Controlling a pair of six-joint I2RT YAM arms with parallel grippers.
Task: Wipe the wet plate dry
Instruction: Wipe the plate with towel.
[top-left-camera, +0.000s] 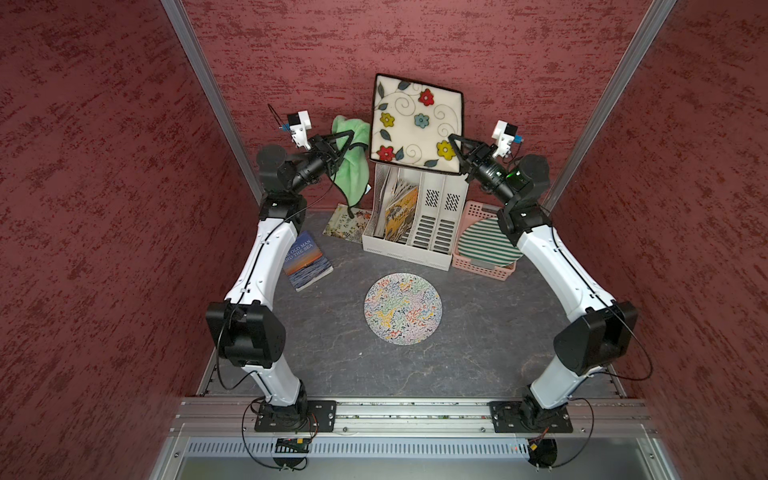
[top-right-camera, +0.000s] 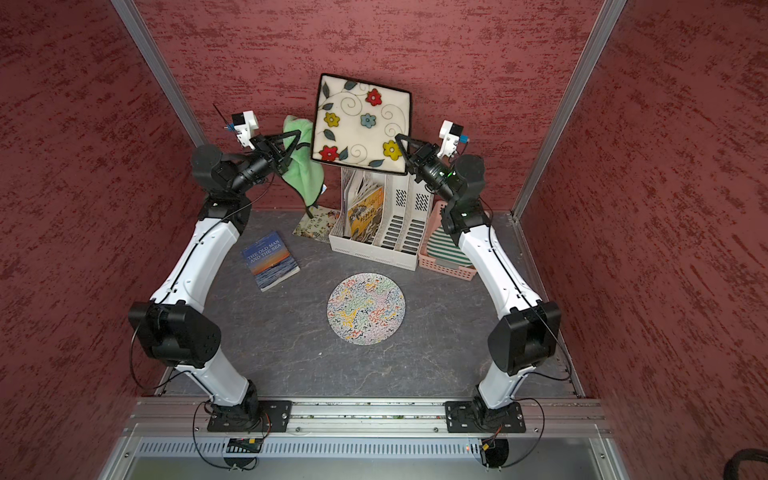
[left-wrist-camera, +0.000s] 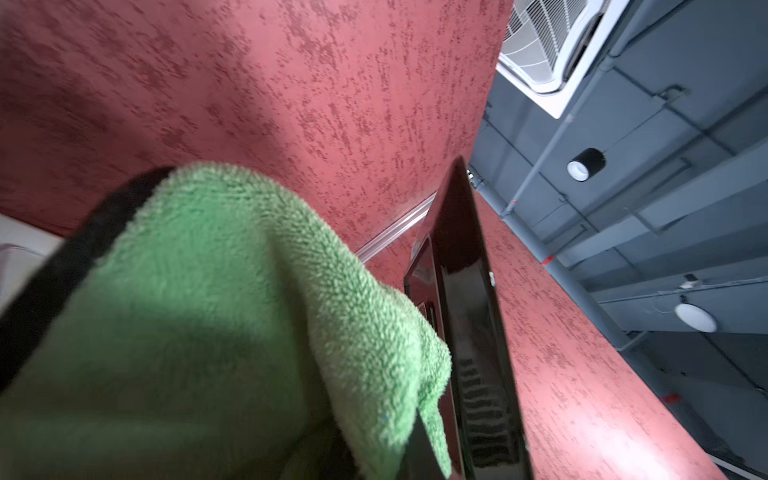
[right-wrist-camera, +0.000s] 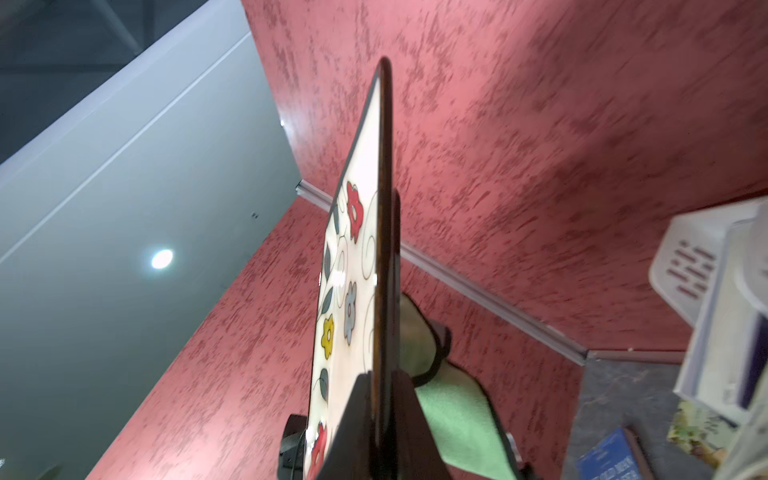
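Observation:
I will next move my right gripper back and down to release the square plate on the round multicoloured plate (top-left-camera: 403, 308), which lies flat and empty mid-table.
A square cream plate (top-left-camera: 415, 120) (top-right-camera: 361, 120) with painted flowers and a dark rim is held up in the air, tilted toward the camera in both top views. My right gripper (top-left-camera: 454, 140) (right-wrist-camera: 382, 386) is shut on its lower right corner. My left gripper (top-left-camera: 351, 139) (top-right-camera: 297, 139) is shut on a green cloth (top-left-camera: 353, 166) (left-wrist-camera: 208, 311) that hangs down beside the plate's left edge. In the wrist views the cloth (right-wrist-camera: 457, 411) lies at the plate's glossy dark underside (left-wrist-camera: 469, 311). The cloth hides the left fingers.
Under the raised plate stands a white file organizer (top-left-camera: 415, 216) with books. A pink basket (top-left-camera: 486, 266) holds a striped plate. A round multicoloured plate (top-left-camera: 403, 309) lies mid-table, a blue book (top-left-camera: 307, 259) to its left, another book (top-left-camera: 347, 224) behind. Red walls enclose three sides.

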